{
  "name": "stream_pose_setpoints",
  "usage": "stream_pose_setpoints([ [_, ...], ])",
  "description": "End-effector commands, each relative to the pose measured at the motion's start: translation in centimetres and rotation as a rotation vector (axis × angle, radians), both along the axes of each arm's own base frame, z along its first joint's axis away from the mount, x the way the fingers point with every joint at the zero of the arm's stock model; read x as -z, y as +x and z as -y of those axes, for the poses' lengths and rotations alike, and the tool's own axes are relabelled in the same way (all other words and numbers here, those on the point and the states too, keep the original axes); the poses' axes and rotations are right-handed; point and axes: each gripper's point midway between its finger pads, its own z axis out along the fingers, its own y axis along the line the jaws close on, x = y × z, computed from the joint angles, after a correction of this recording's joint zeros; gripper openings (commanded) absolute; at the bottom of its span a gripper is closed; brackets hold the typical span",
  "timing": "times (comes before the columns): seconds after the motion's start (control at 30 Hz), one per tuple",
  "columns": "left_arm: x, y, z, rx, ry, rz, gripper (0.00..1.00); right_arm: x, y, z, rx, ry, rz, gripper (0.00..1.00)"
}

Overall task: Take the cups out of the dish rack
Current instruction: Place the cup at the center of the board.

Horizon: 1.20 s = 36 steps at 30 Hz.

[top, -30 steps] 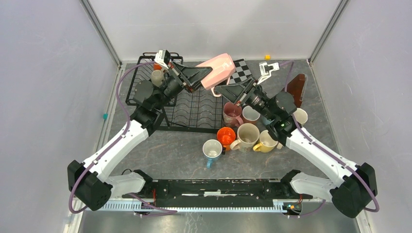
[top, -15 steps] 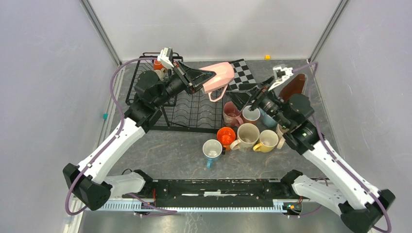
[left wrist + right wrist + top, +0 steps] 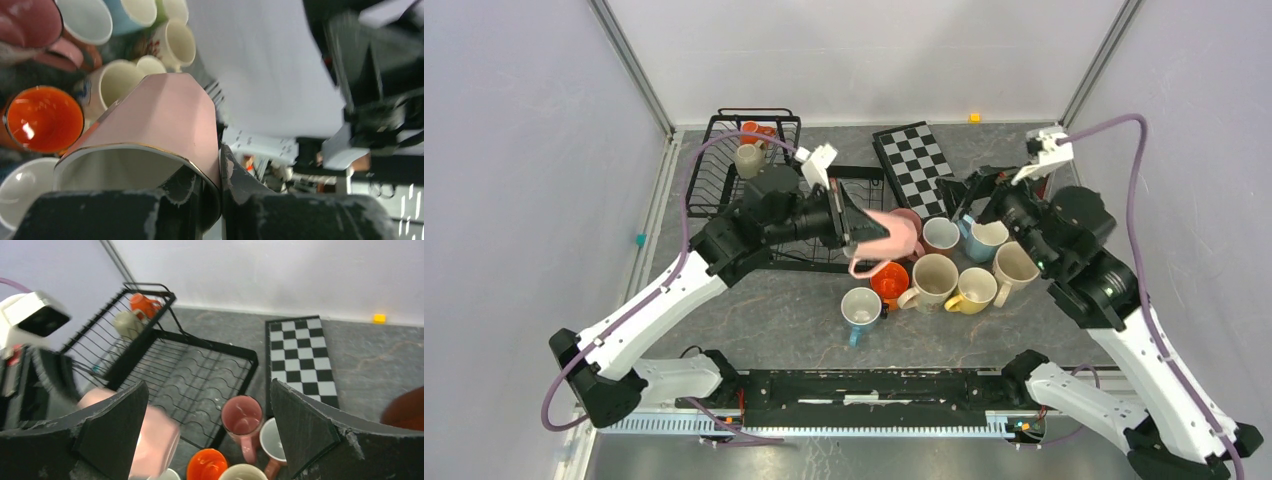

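Note:
Next, my left gripper draws back toward the base, lowers the pink cup and releases it, as the tabletop below it, before the standing cups, is clear.
My left gripper (image 3: 862, 231) is shut on the wall of a pale pink faceted cup (image 3: 892, 236), one finger inside the rim and one outside (image 3: 220, 167). The cup (image 3: 165, 117) hangs tilted over the rack's front right corner, above the orange cup (image 3: 889, 279). The black dish rack (image 3: 819, 255) lies left of centre; its basket part (image 3: 714, 165) holds an orange cup (image 3: 750, 130) and a cream cup (image 3: 747, 158). My right gripper (image 3: 965, 190) is open and empty, raised above the standing cups; its fingers (image 3: 117, 427) frame a dusty pink cup (image 3: 242, 415).
Several cups stand close together right of the rack: white (image 3: 861, 307), cream (image 3: 934, 277), yellow (image 3: 975, 290), beige (image 3: 1015, 265), light blue (image 3: 985, 238). A checkerboard (image 3: 914, 158) lies behind them. A small yellow cube (image 3: 974, 117) sits by the back wall.
The right gripper opened, let go of the pale pink cup and drew back to the right. The left arm swung the cup forward and down from the back of the rack.

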Motion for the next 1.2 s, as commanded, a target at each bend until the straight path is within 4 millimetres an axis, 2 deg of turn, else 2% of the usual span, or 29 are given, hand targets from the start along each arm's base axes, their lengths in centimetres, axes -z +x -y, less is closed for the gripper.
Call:
stream_pose_setpoints([
  [0.0,-1.4,-3.2,-0.2,0.076,0.066,0.169,0.02,3.8,2.5,0.8,0.069,-0.161,-0.120,0.98],
  [0.2,2.5,-6.3,1.5,0.166,0.209,0.175,0.02,5.8,7.0,3.1,0.055,-0.126,-0.207,0.98],
  [0.37,5.1,-9.6,3.5,0.281,0.329,0.218,0.02,5.4,8.4,5.2,0.115,-0.101,-0.215,0.98],
  [0.6,10.7,-13.3,6.3,0.441,0.543,0.260,0.02,4.2,7.9,5.4,0.116,-0.059,-0.164,0.98],
  [0.73,13.4,-14.4,8.0,0.489,0.638,0.292,0.02,4.0,7.5,5.6,0.123,-0.058,-0.156,0.98],
  [0.93,17.8,-14.8,9.9,0.502,0.781,0.325,0.02,3.3,7.0,5.9,0.136,-0.049,-0.128,0.98],
  [1.17,22.2,-14.4,10.5,0.499,0.952,0.357,0.02,3.4,6.6,5.8,0.129,-0.040,-0.119,0.98],
])
